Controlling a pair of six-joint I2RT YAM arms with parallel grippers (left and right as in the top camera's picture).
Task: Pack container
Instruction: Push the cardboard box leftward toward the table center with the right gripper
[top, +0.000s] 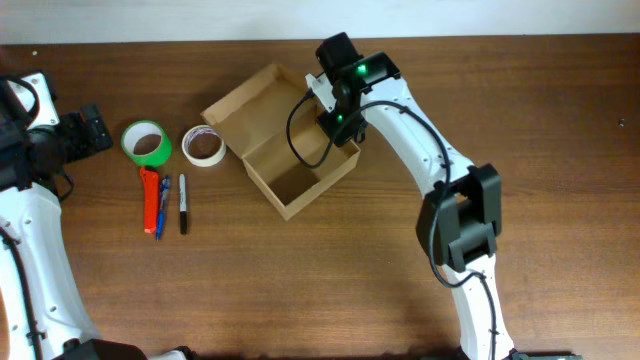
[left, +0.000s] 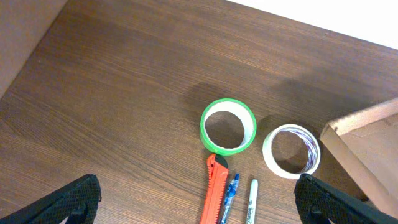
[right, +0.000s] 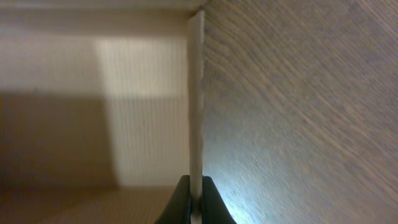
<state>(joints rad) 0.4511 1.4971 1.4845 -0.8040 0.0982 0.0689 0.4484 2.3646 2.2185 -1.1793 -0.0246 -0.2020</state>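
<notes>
My right gripper holds the side (top: 347, 141) (right: 196, 185) of the box and should next carry it outward and to the right in the overhead view, to turn the box, because the box lies at a slant to the table's edge.
The container (top: 290, 185), a tan cardboard box, lies open mid-table with its flap lid (top: 255, 100) folded back to the upper left. Its inside is bare. My right gripper (top: 340, 122) is shut on the box's right wall, which shows edge-on between the fingers in the right wrist view (right: 196, 93). My left gripper (left: 199, 199) is open and empty, above the table at the far left. Below it lie a green tape roll (left: 228, 126), a white tape roll (left: 291, 151), an orange box cutter (left: 214, 190), a blue pen (left: 229, 196) and a black marker (left: 251, 202).
The tape rolls (top: 147, 144) (top: 203, 146), cutter (top: 150, 200), pen (top: 162, 205) and marker (top: 183, 203) sit in a cluster left of the box. The table's far edge meets a white wall (top: 320, 15). Brown wood tabletop (top: 330, 290) spreads in front of the box.
</notes>
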